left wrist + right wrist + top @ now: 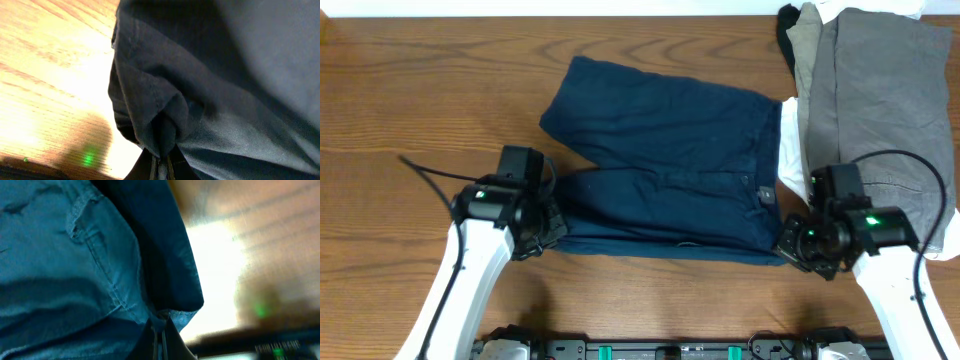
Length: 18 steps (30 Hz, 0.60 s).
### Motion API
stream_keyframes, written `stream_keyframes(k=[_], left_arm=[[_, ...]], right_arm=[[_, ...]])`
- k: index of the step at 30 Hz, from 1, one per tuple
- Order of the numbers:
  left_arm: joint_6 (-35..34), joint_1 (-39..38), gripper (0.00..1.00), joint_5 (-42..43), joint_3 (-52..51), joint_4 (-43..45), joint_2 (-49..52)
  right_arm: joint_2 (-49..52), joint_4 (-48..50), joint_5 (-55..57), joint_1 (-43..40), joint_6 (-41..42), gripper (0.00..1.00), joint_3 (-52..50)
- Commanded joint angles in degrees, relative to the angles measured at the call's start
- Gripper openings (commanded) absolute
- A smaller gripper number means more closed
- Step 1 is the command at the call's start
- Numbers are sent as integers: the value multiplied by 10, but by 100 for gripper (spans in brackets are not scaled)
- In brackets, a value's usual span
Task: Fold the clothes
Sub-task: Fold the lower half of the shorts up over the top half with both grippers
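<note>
My left gripper holds the garment's pinched near corner and needs to carry it outward to the garment's far corner beside the bare table and let it go, because the garment's far half lies uncovered.
A dark navy blue garment (670, 170), one of the clothes, lies spread across the middle of the table, with a small pale tag (766, 194) near its right end. My left gripper (555, 225) is shut on its near left corner; in the left wrist view the fabric (210, 90) bunches into the closed gripper (161, 167). At the near right corner, my right gripper (788, 243) is also shut on the navy cloth. There the seamed fabric (75, 265) is pinched at the gripper (161, 340).
A pile of other clothes sits at the back right: grey ones (880, 90), a white one (790, 150) peeking out beside the navy garment, and a black one (787, 30). Bare wooden table (410, 90) extends to the left.
</note>
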Motion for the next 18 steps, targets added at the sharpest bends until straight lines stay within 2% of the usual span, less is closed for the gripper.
stream_keyframes(k=[1, 7, 10, 14, 18], left_arm=[[13, 5, 6, -70, 16, -19, -43], [12, 5, 6, -78, 22, -69, -129], [11, 5, 6, -78, 26, -65, -166], [14, 5, 6, -79, 26, -3, -181], [34, 5, 6, -79, 26, 94, -147]], right_arm=[[-22, -45, 38, -15, -41, 1, 34], [-32, -150, 62, -15, -52, 1, 114], [-32, -166, 84, -15, -56, 1, 142], [-21, -133, 103, -15, -56, 1, 141], [17, -86, 117, -15, -56, 1, 139]])
